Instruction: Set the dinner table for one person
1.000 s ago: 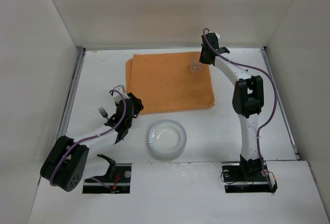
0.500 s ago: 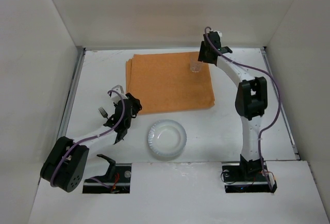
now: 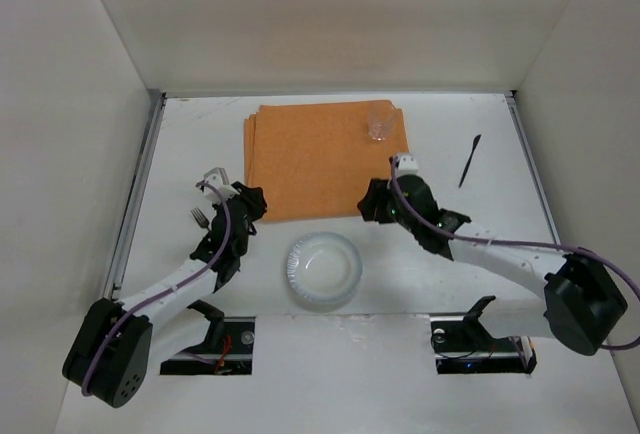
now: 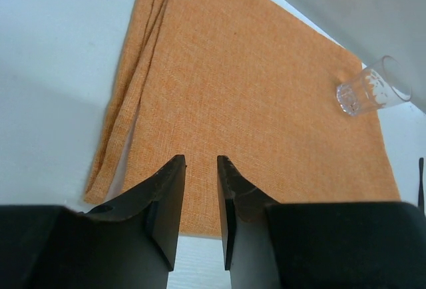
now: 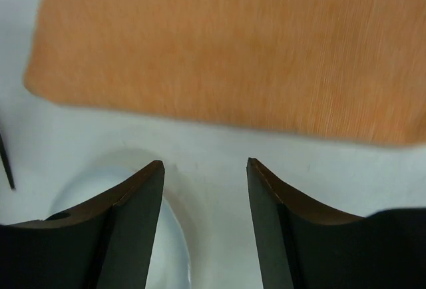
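Observation:
The plate still lies off the placemat (image 3: 325, 159). I will bring my open right gripper back and down onto the plate's rim on the knife's side (image 3: 358, 256).
The dinner table (image 3: 190, 144) is a white top with an orange placemat (image 3: 325, 159) at its back middle. A clear glass (image 3: 379, 126) stands free on the mat's far right corner, and also shows as a glass (image 4: 370, 91) in the left wrist view. A white plate (image 3: 323, 270) lies in front of the mat. A black fork (image 3: 199, 218) lies at the left and a black knife (image 3: 468, 161) at the right. My left gripper (image 3: 254, 202) hovers at the mat's near left corner, jaws a narrow gap apart (image 4: 201, 161), empty. My right gripper (image 3: 368, 204) stands open (image 5: 205, 164) between mat and plate (image 5: 143, 246).
White walls close the table at the left, back and right. Both arm bases (image 3: 480, 334) sit at the near edge. My right arm stretches low across the table's near right part.
My right gripper opened off the glass and swung back from the far corner to the mat's near edge by the plate, uncovering the knife. My left gripper's jaws narrowed.

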Available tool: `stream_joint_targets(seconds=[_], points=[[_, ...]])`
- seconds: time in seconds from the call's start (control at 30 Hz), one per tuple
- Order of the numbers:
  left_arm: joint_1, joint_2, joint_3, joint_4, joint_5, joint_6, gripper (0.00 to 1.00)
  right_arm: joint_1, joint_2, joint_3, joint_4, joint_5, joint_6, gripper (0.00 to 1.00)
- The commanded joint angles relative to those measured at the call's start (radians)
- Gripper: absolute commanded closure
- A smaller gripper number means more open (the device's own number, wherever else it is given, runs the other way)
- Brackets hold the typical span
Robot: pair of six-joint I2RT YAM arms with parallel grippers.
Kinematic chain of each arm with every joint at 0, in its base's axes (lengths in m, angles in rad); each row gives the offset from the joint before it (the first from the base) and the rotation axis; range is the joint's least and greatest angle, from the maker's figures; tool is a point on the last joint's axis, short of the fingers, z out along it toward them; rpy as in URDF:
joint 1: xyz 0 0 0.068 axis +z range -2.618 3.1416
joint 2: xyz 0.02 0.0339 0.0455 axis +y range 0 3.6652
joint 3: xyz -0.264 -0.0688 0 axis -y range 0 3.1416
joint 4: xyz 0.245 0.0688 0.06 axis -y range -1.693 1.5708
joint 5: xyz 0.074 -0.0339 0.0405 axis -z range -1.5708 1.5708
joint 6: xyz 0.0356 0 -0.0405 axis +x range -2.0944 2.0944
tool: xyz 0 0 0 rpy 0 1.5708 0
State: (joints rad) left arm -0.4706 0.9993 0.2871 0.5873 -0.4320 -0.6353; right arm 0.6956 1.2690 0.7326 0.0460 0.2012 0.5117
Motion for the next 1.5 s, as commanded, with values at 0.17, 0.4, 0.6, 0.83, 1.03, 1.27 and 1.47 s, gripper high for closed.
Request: stream_joint_targets(seconds=[0.17,0.4,0.6,0.83,1.03,1.27,1.47], points=[[-0.021,0.002,-0.011,0.063,-0.028,0.016,0.71,0.072,-0.106,-0.242,0.175,-0.058,0.260,0.38],[-0.016,-0.001,-0.016,0.063,-0.036,0.020,0.66,0.084,-0.085,-0.328,0.305,-0.213,0.336,0.34],[-0.015,-0.024,-0.020,0.062,-0.054,0.029,0.62,0.097,0.009,-0.346,0.364,-0.302,0.349,0.35],[-0.006,-0.067,-0.034,0.049,-0.093,0.046,0.61,0.120,0.130,-0.361,0.495,-0.382,0.390,0.52],[-0.007,-0.050,-0.028,0.049,-0.094,0.048,0.61,0.104,0.178,-0.392,0.607,-0.433,0.447,0.83],[-0.006,-0.024,-0.022,0.054,-0.096,0.042,0.60,0.077,0.014,-0.323,0.548,-0.482,0.475,0.88],[0.000,-0.022,-0.025,0.059,-0.096,0.039,0.59,-0.044,0.070,-0.119,0.500,-0.470,0.433,0.87]])
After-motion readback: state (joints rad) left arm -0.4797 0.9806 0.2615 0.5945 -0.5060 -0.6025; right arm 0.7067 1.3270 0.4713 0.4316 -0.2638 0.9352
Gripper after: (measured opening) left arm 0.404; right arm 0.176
